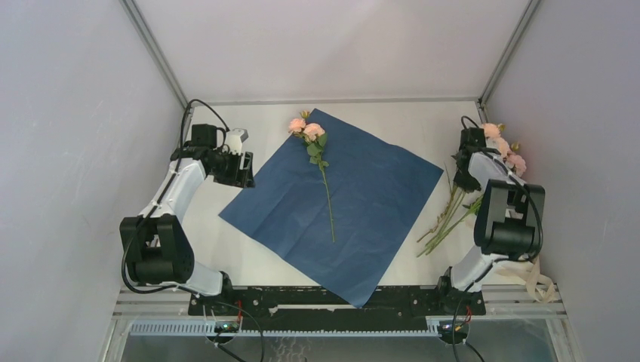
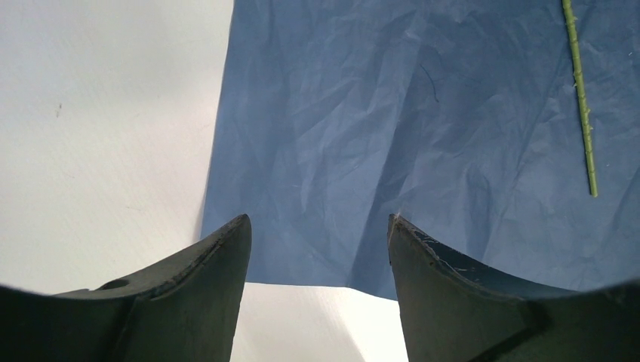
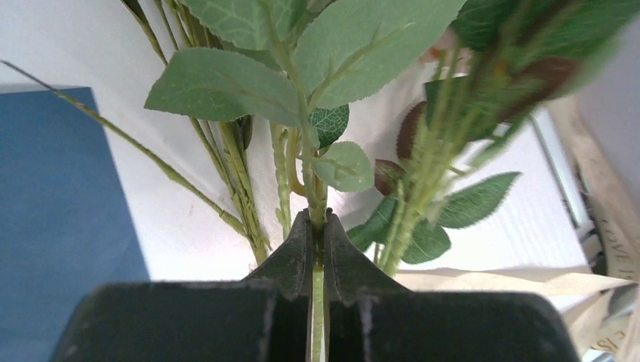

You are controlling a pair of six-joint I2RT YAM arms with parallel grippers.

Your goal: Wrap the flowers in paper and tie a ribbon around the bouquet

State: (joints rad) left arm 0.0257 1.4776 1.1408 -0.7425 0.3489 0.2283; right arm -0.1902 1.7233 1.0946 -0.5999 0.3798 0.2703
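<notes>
I should move my right gripper to the left in the top view beside the resting flower's stem [image 1: 325, 175] and let go, because the bouquet starts on that paper.
The paper [image 1: 355, 215] lies flat in the middle of the table, navy side up. On it rests one flower [image 1: 326, 185], its pink blooms at the sheet's far corner. More flowers [image 1: 504, 145] lie at the right, stems [image 1: 445, 220] pointing toward the near edge. My right gripper [image 1: 465, 182] is shut on one green stem [image 3: 317, 196] of this bunch, with leaves just beyond its tip [image 3: 317, 225]. My left gripper [image 1: 243, 170] hovers open by the paper's left corner [image 2: 302, 188], nothing between its fingers [image 2: 219, 256]. The cream ribbon [image 1: 539, 283] lies at the near right.
The white table [image 1: 407, 121] is boxed in by grey walls on both sides and at the back. A metal frame rail [image 1: 340, 298] with both arm bases runs along the near edge. The paper's near corner [image 1: 364, 302] overhangs that rail.
</notes>
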